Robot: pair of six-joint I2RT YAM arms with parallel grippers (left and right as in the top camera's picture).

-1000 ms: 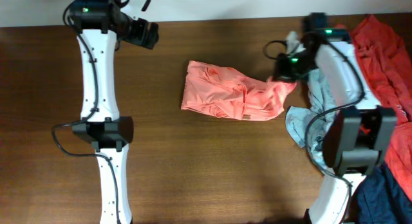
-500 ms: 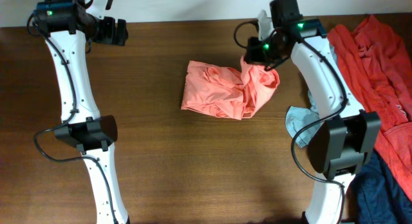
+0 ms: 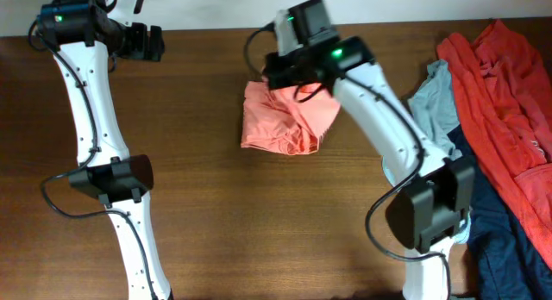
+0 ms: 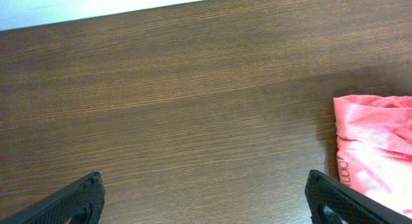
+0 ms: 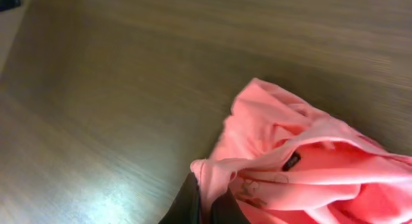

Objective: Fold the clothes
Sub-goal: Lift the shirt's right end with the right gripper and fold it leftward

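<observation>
My right gripper draws the pinched fold of the shirt toward the bare wood [image 3: 222,91] [image 5: 159,116] next, to the left in the overhead view, then opens.
The salmon-pink shirt [image 3: 280,123] lies bunched on the table's middle back. My right gripper [image 3: 274,76] is shut on a fold of its edge and holds it over the shirt's left part; in the right wrist view the fabric [image 5: 309,159] is pinched between the dark fingers [image 5: 187,205]. My left gripper [image 3: 153,43] is open and empty at the far left back. In the left wrist view its fingers [image 4: 71,201] are wide apart over bare wood, and the shirt's edge [image 4: 376,153] shows at the right.
A pile of other clothes lies at the right edge: a darker red garment [image 3: 500,93], a grey-blue one [image 3: 431,102] and a navy one [image 3: 496,240]. The right arm [image 3: 379,119] stretches across the table's middle.
My right gripper has carried the shirt's right end up and leftward over the rest, making the shirt narrower. My left gripper has hardly moved in the last half second.
</observation>
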